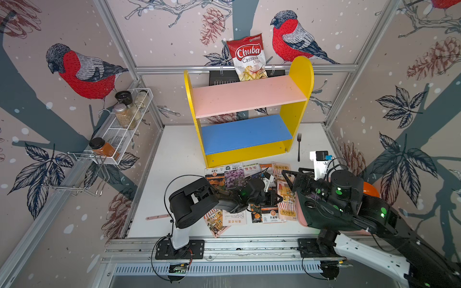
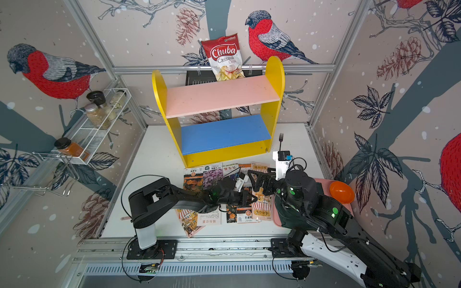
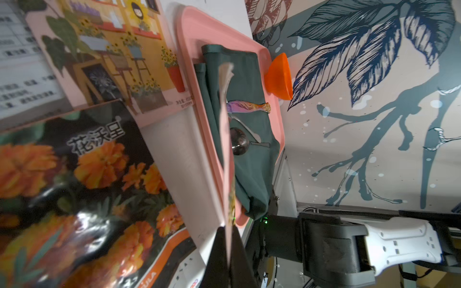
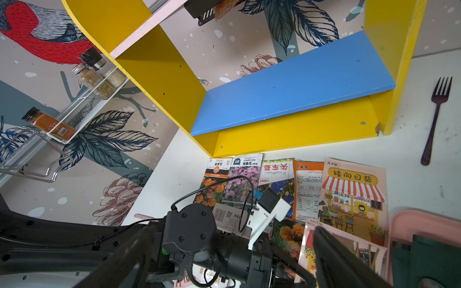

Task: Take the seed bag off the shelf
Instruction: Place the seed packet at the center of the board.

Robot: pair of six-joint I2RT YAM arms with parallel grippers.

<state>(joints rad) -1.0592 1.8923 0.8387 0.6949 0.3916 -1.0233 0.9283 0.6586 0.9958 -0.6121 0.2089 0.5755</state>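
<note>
My left gripper should bring the pink seed bag down onto the bare part of the tabletop beside the pink tray next and let go of the bag's edge, because that part of the tabletop is below.
The shelf [image 1: 249, 96] stands at the back of the table, with yellow side panels, a pink upper board and a blue lower board [image 4: 294, 87]; both boards are bare. Several seed bags [image 1: 234, 175] lie flat on the table in front of it. My left gripper [image 3: 227, 229] is shut on the edge of a pink seed bag [image 3: 227, 149], seen edge-on in the left wrist view. In both top views this gripper [image 1: 274, 197] hovers low over the bags. My right gripper [image 1: 290, 175] stands open well higher than it and the bags, holding nothing.
A Chuba chips bag [image 1: 248, 58] hangs on the back rail behind the shelf. A dark fork [image 1: 298, 147] lies right of the shelf. A pink tray [image 3: 189, 49] with a green cloth, spoons and an orange bowl [image 2: 341, 192] sits at the right. A white wire spice rack [image 1: 124, 129] lines the left wall.
</note>
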